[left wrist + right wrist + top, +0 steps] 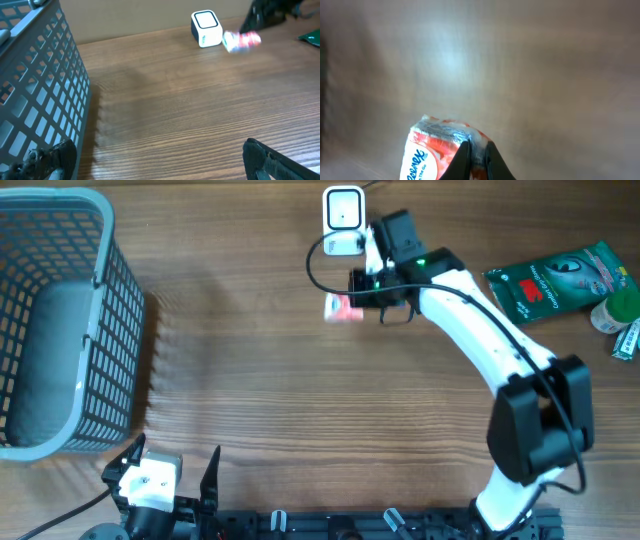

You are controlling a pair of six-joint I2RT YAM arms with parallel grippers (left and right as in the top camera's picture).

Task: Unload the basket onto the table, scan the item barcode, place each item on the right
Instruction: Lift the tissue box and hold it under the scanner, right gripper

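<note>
The spot on the tabletop by the green packet's near edge point(574, 346) is clear, so next I should move my right gripper past the scanner point(343, 220), then down there to release.
The item is a red and white Kleenex tissue pack point(342, 308) point(432, 155). My right gripper point(356, 302) point(477, 152) is shut on one edge of its wrapper and holds it above the table. The pack hangs just in front of the white cube scanner point(343, 220) point(206, 28), a little apart from it. From the left wrist view the pack point(241, 41) sits to the right of the scanner, with the dark right gripper point(262, 17) behind it. No barcode shows on the pack. My left gripper point(170, 462) point(157, 159) stands wide open and empty, high above the table's near edge.
A blue-grey mesh basket point(95, 330) point(45, 85) stands at the left, close beside my left gripper. A green packet point(555, 280), a green-capped bottle point(615, 310) and a small item point(627, 340) lie at the right edge.
</note>
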